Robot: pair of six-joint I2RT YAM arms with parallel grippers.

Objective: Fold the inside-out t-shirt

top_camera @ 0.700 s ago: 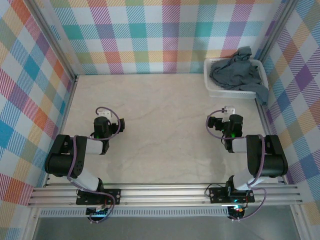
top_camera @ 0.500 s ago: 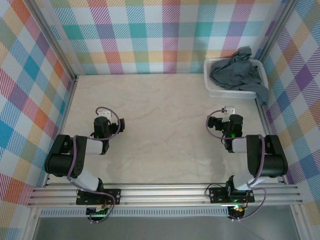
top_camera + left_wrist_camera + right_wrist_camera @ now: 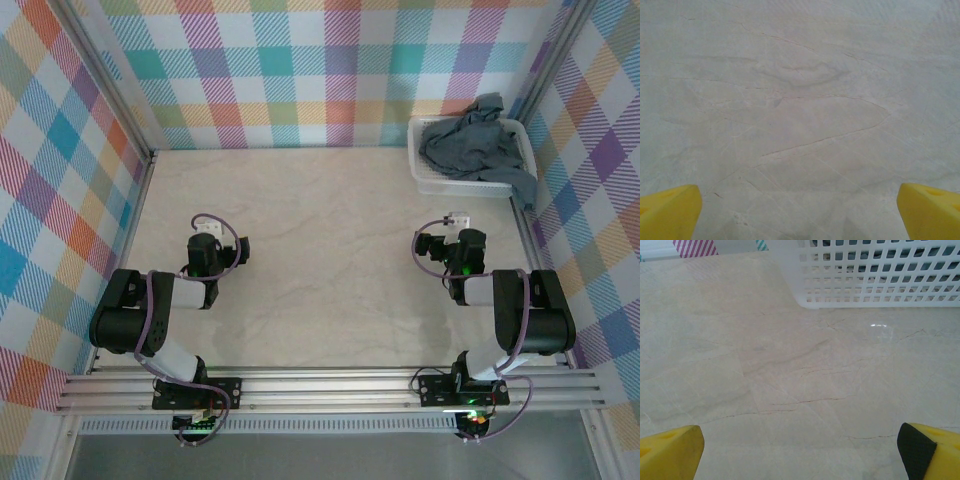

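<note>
My right gripper rises outward over the basket's near rim next and lowers onto the crumpled shirt's top (image 3: 470, 142), since the cloth lies outward of it.
The inside-out t-shirt (image 3: 478, 148), dark slate-grey, lies crumpled in a white mesh basket (image 3: 430, 183) at the far right corner, spilling over its right rim. My left gripper (image 3: 205, 236) rests low on the left side of the table, far from the shirt. In the left wrist view its yellow fingertips (image 3: 670, 210) stand wide apart over bare marble-look tabletop, nothing between them. My right gripper (image 3: 458, 225) sits below the basket, a short way in front of it. Its yellow fingertips (image 3: 671, 450) are spread wide and empty, with the basket wall (image 3: 875, 275) ahead.
The table (image 3: 320, 240) has a pale marbled top. Checked fabric walls (image 3: 300, 70) with metal frame posts close in the back and both sides. An aluminium rail (image 3: 320, 385) carries both arm bases along the near edge.
</note>
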